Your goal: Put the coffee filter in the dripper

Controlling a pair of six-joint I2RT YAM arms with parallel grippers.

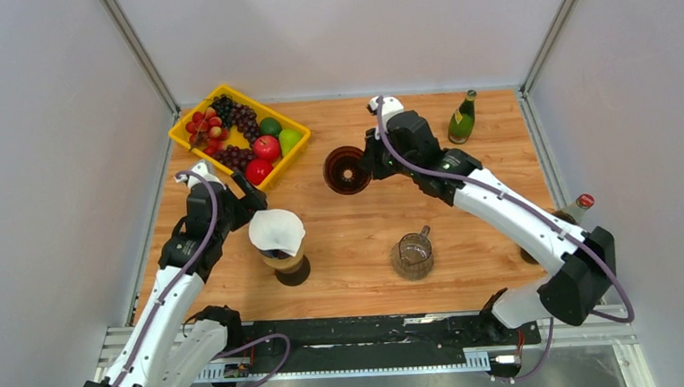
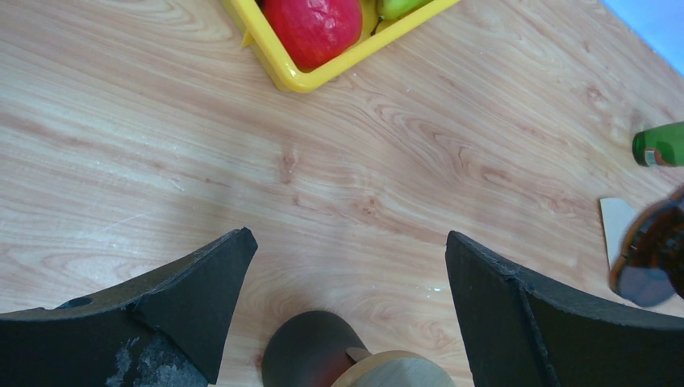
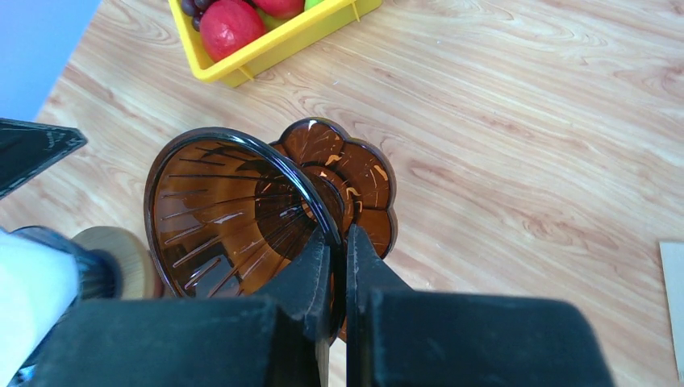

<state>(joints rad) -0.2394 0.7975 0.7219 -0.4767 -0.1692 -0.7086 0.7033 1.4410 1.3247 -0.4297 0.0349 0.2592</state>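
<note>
The empty glass mug stands back from my right gripper. My right gripper will next move the held dripper (image 1: 348,170) back onto the glass mug's opening (image 1: 411,250) and let go of it there.
A white paper coffee filter (image 1: 277,231) stands as an open cone in a glass dripper with a wooden collar (image 1: 286,261), set on a dark cup. My left gripper (image 1: 247,196) hangs just behind and left of it, jaws wide open and holding nothing. In the left wrist view my left gripper (image 2: 351,250) looks down on the collar (image 2: 403,371). The amber dripper (image 1: 348,170) is tilted at mid-table. My right gripper (image 3: 339,242) is shut on the rim of the dripper (image 3: 226,214). The filter (image 3: 28,298) shows at the lower left of the right wrist view.
A yellow tray (image 1: 189,135) of fruit sits at the back left. A green bottle (image 1: 462,119) stands at the back right. A red-capped bottle (image 1: 578,207) is by the right edge. A glass mug (image 1: 413,255) stands near the front centre.
</note>
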